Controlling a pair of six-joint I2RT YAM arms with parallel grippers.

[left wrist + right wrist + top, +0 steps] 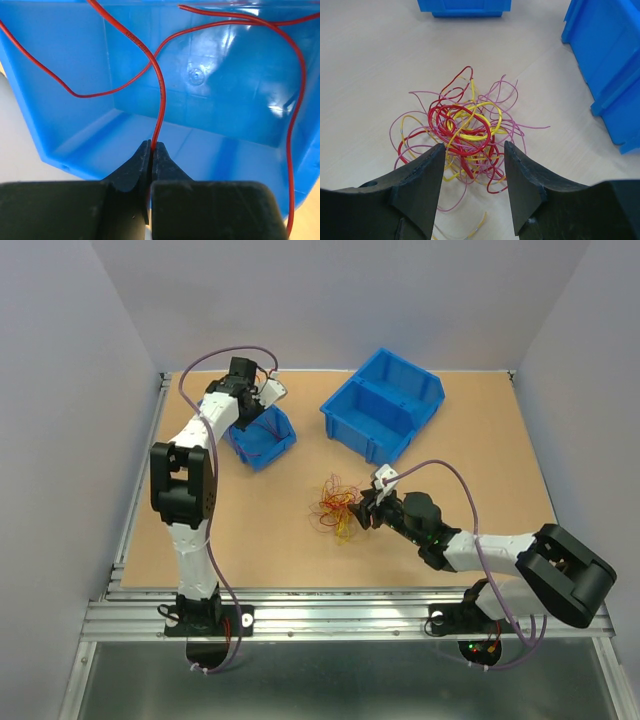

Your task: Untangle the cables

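Note:
The red cable goes down with my left gripper past the bin's rim into the small blue bin [262, 439] [186, 95] next, for release there.
The cables [335, 502] lie as a loose tangle of red, yellow and pink loops [465, 130] on the tan tabletop near its middle. My right gripper [474, 147] is open, its two black fingers straddling the near edge of the tangle with several loops between them. My left gripper [151, 146] is shut on a single red cable [159, 100] that rises from its tips and curls over the inside of the small blue bin [220, 105]. In the top view the left gripper [268, 390] hangs above that bin [262, 435] at the back left.
A larger two-compartment blue bin [385, 405] stands at the back centre; its corner [610, 60] shows just right of the tangle. Grey walls close in the table on three sides. An aluminium rail [340, 615] runs along the near edge.

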